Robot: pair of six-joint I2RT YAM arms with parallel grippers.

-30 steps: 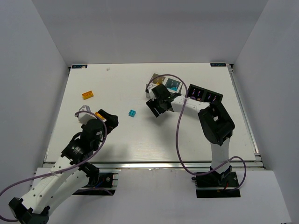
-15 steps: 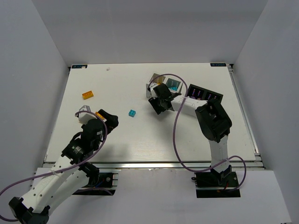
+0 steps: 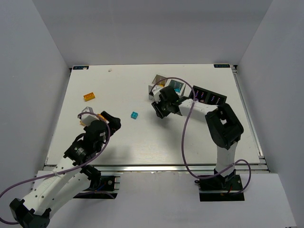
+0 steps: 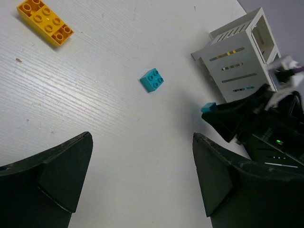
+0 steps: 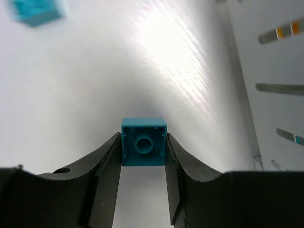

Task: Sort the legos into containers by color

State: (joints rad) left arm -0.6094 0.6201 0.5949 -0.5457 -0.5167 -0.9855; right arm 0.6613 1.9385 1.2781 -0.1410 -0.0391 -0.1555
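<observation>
My right gripper rises outward over the white container's section beside the black container next and releases the cyan brick there, because cyan pieces already lie inside.
My right gripper (image 5: 143,156) is shut on a cyan brick (image 5: 143,142) and holds it just above the table, beside the slotted white container (image 5: 270,71). In the top view the right gripper (image 3: 159,107) is at the near-left corner of the white container (image 3: 156,85), with the black container (image 3: 208,96) to its right. A loose cyan brick (image 3: 135,115) lies on the table to the left; it also shows in the left wrist view (image 4: 152,80). An orange brick (image 3: 89,96) lies at the far left. My left gripper (image 4: 142,142) is open and empty.
The white container holds orange and cyan pieces, and the black one purple pieces. The white table (image 3: 123,137) is enclosed by grey walls at the back and sides. The right arm's purple cable (image 3: 183,137) loops over the table.
My right gripper has shifted slightly right and back towards the white container with the cyan brick in it. The left arm has barely moved.
</observation>
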